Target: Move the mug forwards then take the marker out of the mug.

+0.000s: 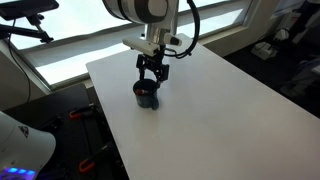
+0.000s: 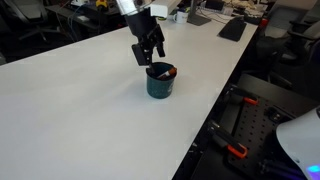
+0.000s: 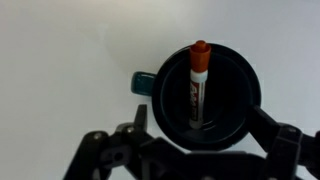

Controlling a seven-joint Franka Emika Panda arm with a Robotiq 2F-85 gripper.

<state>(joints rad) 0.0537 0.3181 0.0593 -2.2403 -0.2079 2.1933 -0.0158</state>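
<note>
My gripper is open and next needs to lower and tilt over the mug's opening until its fingers straddle the marker's red end [image 2: 172,71] [image 3: 200,56], since that end leans at the mug's rim.
The dark teal mug [image 1: 146,96] stands upright on the white table [image 1: 200,110] and shows in both exterior views [image 2: 160,84]. In the wrist view I look down into the mug [image 3: 235,95]; its handle [image 3: 142,82] points left. The marker [image 3: 198,85], red-capped with a pale labelled body, leans inside the mug, and its red tip shows at the rim [image 2: 171,72]. My gripper [image 1: 151,72] hangs just above the mug [image 2: 153,58]. It is open and empty, with its fingers spread no wider than the mug's rim [image 3: 203,125].
The table's edge runs close to the mug on one side [image 2: 215,110]. A black keyboard [image 2: 232,28] and office clutter lie at the table's far end. Windows [image 1: 70,40] stand behind the table. A white robot part [image 1: 20,150] is low beside the table.
</note>
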